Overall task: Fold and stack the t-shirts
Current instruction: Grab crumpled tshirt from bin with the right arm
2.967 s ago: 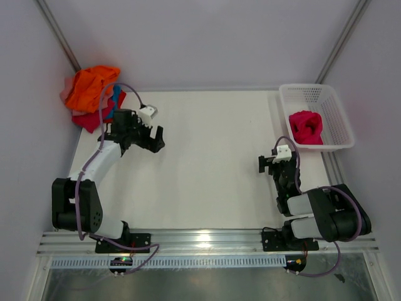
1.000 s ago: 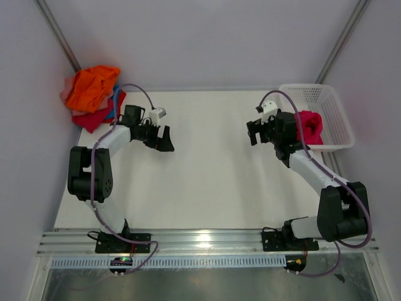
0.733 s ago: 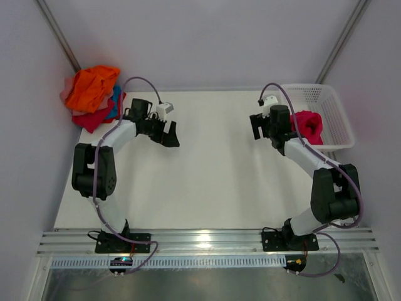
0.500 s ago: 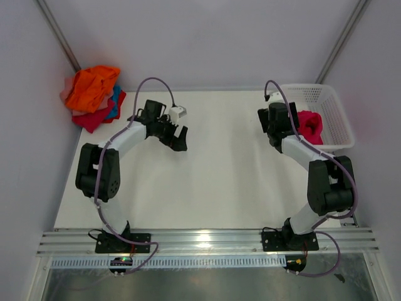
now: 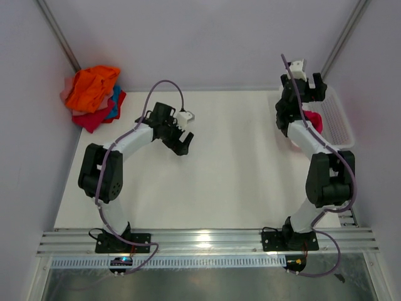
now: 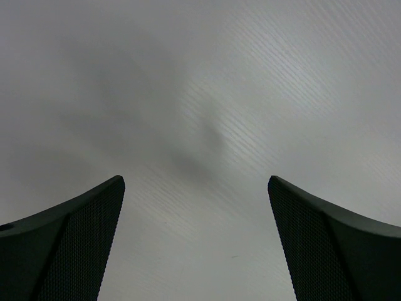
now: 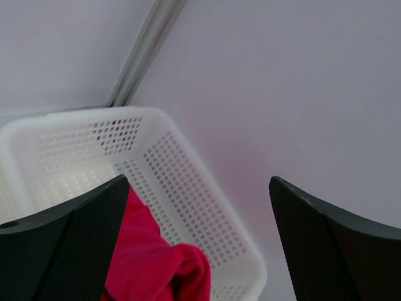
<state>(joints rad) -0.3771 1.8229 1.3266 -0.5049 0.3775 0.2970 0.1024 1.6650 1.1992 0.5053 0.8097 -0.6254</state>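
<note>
The crimson t-shirt lies bunched in the basket's near half, so my right gripper swings back next, tilts downward and lowers onto the shirt's folds.
A crumpled crimson t-shirt lies in the white mesh basket at the back right. In the right wrist view the shirt bunches low left inside the basket. My right gripper hangs open above the basket's far end, apart from the shirt, and its fingers hold nothing. The other t-shirts are piled in the back left corner: orange on top, red, blue and pale pink under it. My left gripper stands open over bare table.
The white tabletop spans the space between the arms. Pale walls enclose the back and sides, with a metal post in the back right corner right behind the basket. The metal rail runs along the near edge.
My right arm has swung from the table's right middle up and back over the basket. My left gripper has slid right, away from the pile. Both stay open.
</note>
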